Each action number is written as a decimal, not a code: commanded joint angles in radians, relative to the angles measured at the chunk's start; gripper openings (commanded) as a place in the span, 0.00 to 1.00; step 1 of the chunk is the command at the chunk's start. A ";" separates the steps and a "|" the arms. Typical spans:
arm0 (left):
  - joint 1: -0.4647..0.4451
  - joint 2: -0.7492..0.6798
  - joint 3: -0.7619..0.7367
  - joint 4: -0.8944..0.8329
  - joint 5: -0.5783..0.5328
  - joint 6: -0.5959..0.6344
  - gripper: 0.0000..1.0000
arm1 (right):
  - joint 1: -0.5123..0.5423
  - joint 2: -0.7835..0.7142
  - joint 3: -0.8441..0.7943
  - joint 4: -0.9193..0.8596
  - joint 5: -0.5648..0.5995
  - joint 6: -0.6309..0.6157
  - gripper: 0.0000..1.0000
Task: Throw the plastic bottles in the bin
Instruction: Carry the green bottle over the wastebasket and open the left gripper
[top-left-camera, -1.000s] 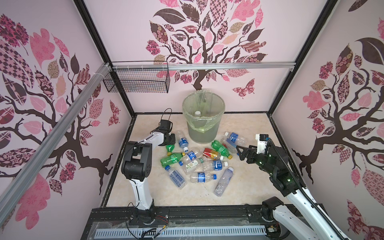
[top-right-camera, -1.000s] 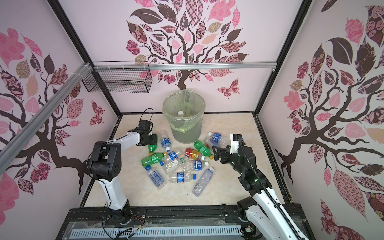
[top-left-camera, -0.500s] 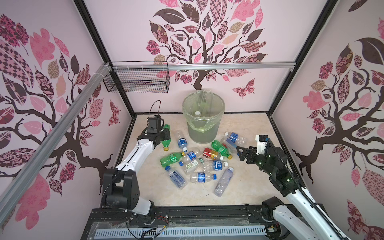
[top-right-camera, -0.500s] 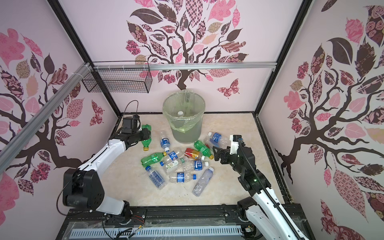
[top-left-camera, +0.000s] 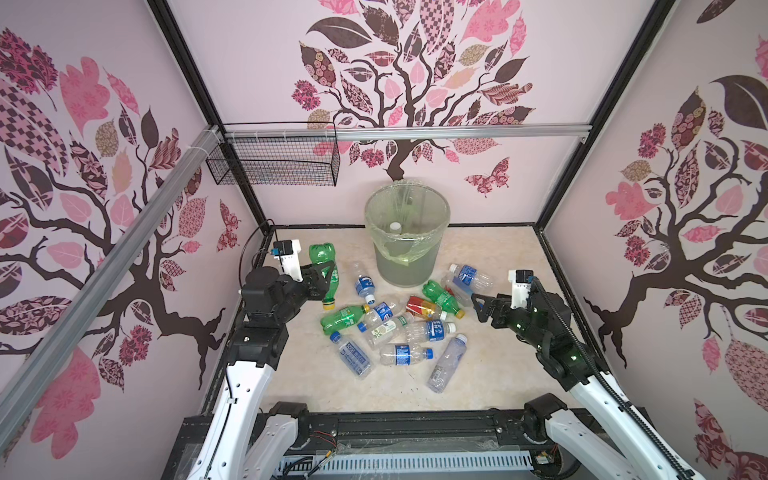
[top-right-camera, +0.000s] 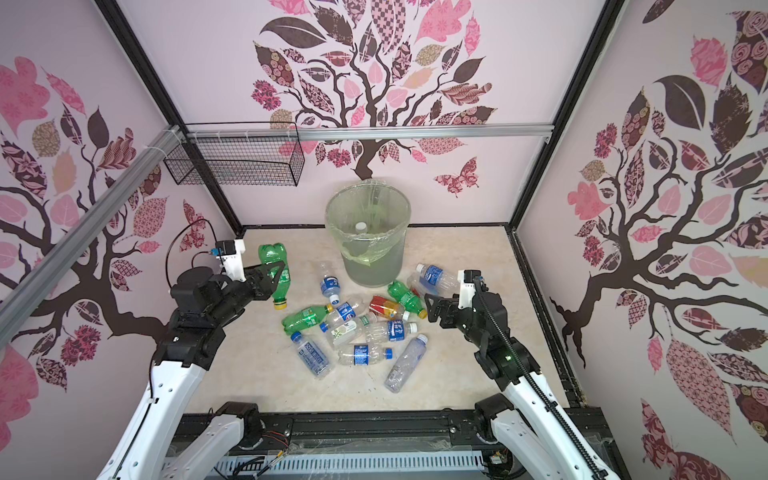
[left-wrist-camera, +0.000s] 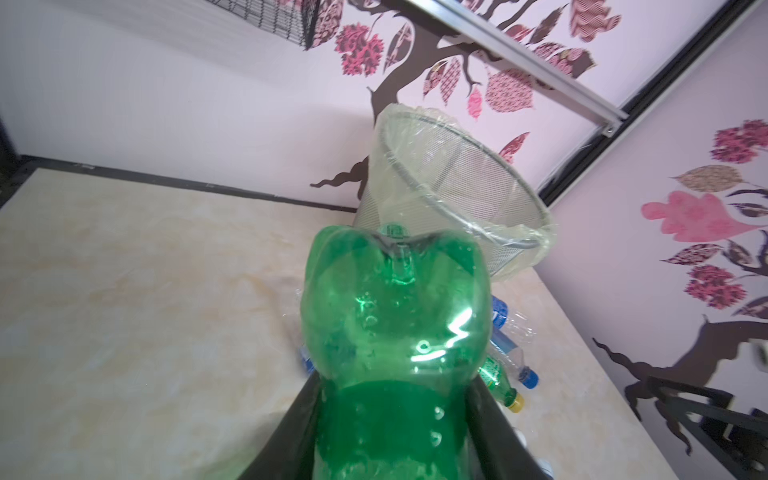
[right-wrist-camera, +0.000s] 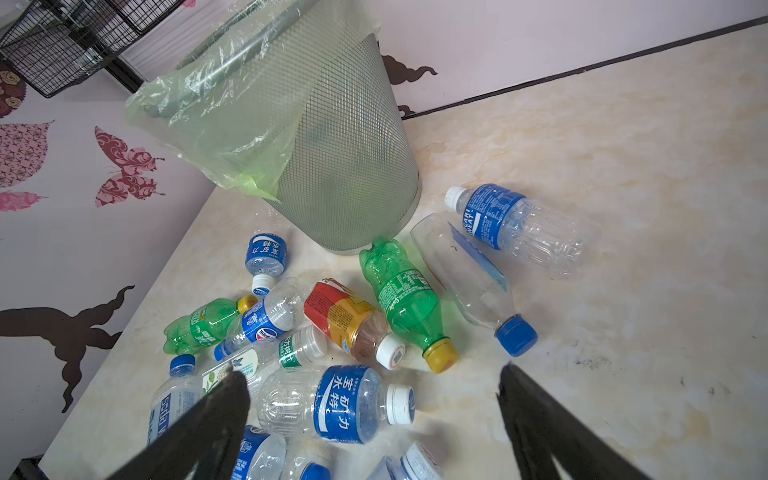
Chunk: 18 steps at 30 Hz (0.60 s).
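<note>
My left gripper lifts outward and toward the bin's opening (top-left-camera: 408, 208) next, then releases the green bottle (top-left-camera: 323, 266) short of it, tossing the bottle in. The bin's rim stands above the bottle's yellow cap, hence the lift.
My left gripper (top-left-camera: 326, 277) is shut on a green bottle (top-left-camera: 323, 266), held off the floor with its yellow cap down, to the left of the bin (top-left-camera: 409, 272). In the left wrist view the green bottle (left-wrist-camera: 395, 324) fills the space between the jaws, and the bin (left-wrist-camera: 440, 178) stands behind it. Several more plastic bottles (top-left-camera: 395, 332) lie in a heap in front of the bin; among them are two green ones and a red-yellow one (right-wrist-camera: 345, 318). At the heap's right side my right gripper (top-left-camera: 478, 306) hangs open and empty. A white cap (top-right-camera: 360, 226) shows inside the bin.
A black wire basket (top-left-camera: 274, 162) hangs on the back wall at the left, under an aluminium rail (top-left-camera: 457, 132). Patterned walls close in the floor on three sides. Bare marble floor (top-left-camera: 511, 365) lies to the right of and in front of the heap.
My left gripper has lifted the green bottle off the floor and raised it to the left of the bin. The right arm has stayed where it was.
</note>
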<state>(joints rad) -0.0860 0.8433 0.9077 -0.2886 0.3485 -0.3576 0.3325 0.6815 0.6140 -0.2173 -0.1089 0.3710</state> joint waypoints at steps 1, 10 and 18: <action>-0.015 0.078 0.079 0.113 0.092 -0.069 0.40 | 0.000 -0.007 0.006 -0.014 -0.016 0.008 0.96; -0.268 0.784 0.887 -0.024 -0.004 -0.010 0.62 | 0.000 -0.002 0.016 -0.041 0.003 0.027 0.95; -0.266 0.833 0.984 -0.151 -0.092 0.012 0.98 | -0.001 0.032 0.043 -0.125 0.108 0.037 0.96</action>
<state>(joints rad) -0.3588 1.7981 2.0018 -0.4332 0.3172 -0.3607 0.3325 0.7048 0.6147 -0.2920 -0.0612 0.3977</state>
